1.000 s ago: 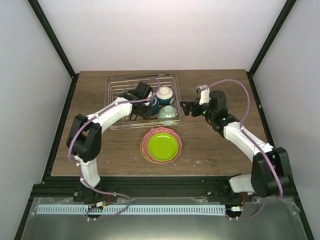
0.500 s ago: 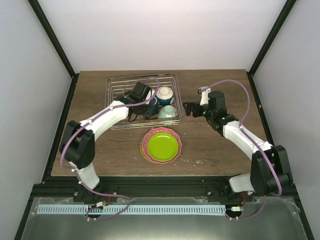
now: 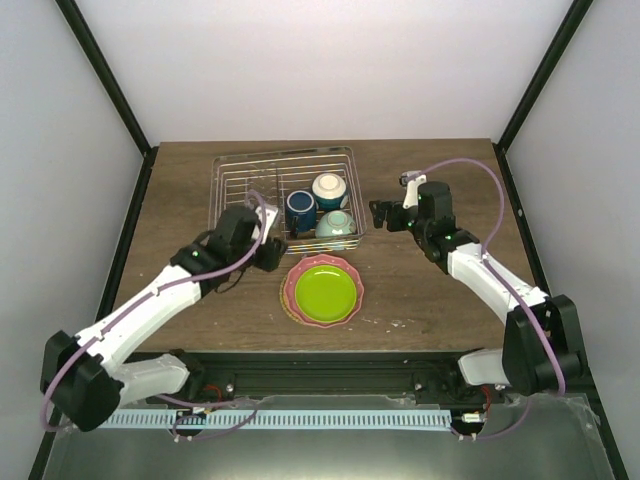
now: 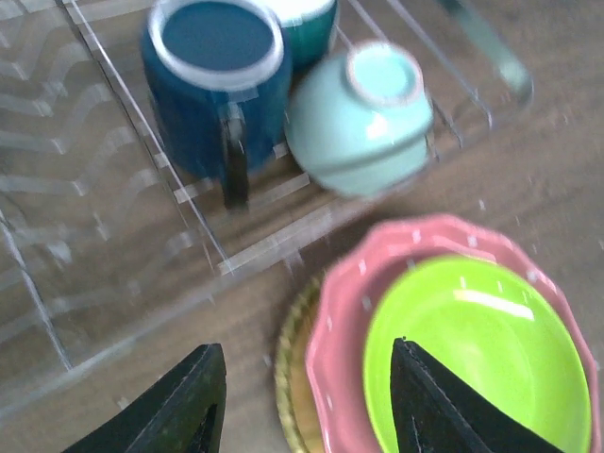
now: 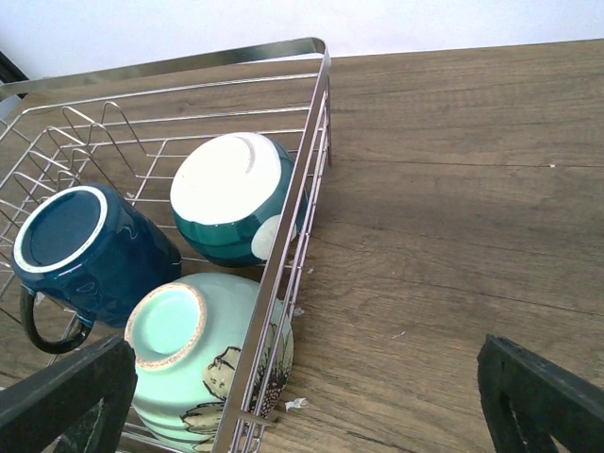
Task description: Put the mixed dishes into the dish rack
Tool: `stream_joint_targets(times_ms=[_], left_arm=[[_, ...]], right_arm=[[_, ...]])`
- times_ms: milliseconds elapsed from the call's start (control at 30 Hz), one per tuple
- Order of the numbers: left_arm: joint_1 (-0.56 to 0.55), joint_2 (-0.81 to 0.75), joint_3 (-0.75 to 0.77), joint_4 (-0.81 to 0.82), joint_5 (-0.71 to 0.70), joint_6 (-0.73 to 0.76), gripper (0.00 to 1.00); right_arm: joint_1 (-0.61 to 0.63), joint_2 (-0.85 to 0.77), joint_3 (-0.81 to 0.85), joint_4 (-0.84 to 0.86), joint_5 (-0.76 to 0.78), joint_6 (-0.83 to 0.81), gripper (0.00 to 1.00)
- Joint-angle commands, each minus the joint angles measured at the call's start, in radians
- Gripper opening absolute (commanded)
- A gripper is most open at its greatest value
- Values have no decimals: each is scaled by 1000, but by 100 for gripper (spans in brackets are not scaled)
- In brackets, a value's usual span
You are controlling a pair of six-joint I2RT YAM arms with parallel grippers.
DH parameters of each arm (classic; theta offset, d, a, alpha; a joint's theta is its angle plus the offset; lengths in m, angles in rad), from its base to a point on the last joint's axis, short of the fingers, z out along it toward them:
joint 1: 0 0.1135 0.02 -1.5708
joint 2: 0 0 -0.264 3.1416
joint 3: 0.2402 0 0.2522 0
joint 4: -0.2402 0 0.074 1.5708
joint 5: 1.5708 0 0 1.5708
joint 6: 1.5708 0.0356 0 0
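Observation:
The lime-green plate lies uppermost in the stack, so the left gripper needs to go back and down next, over that plate's rim by the yellowish edge (image 3: 298,296) (image 4: 372,377).
The silver wire dish rack (image 3: 240,185) stands at the back of the table. In its right end lie the dark blue mug (image 3: 300,211), the cream bowl (image 3: 330,189) with teal sides, bottom up, and the pale mint bowl (image 3: 336,224). The lime-green plate (image 3: 325,289) lies on the pink scalloped plate (image 3: 296,283) in front of the rack. My left gripper (image 3: 268,250) is open and empty above the rack's near edge, left of the plates (image 4: 349,311). My right gripper (image 3: 385,215) is open and empty just right of the rack (image 5: 311,142).
A thin yellowish plate edge (image 4: 288,368) shows under the pink plate. The rack's left part has bare upright prongs (image 4: 85,236). Bare wood table (image 5: 453,236) lies right of the rack. Black frame posts stand at the table's sides.
My left arm has pulled back out of the rack toward the front, leaving the mug inside. My right gripper has shifted slightly to the right.

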Motion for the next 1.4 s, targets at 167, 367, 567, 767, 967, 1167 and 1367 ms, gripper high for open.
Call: stream_joint_targets(times_ms=[167,367,567,767,967,1167,1367], left_arm=[[-10,-200,-290,131,257,-169,50],[-13,-207,-329,188,323,-174,49],[-14,-156,-388,256,320,-182,48],[-14,-104,-429,332,332,-197,48],[-14,-73,-440,383,353,-189,48],[-14,-3,-443,425,368,-193,47],[-14,61,-438,451,373,-192,46]], right_arm=[[-3,-23,36,-22,-69,5,100],[1,-40,36,-45,-86,11,100],[7,-40,35,-62,-87,12,100],[8,-38,36,-64,-91,9,100],[8,-26,38,-63,-91,6,100],[8,-17,40,-63,-85,-4,100],[8,-8,43,-65,-74,-11,100]])
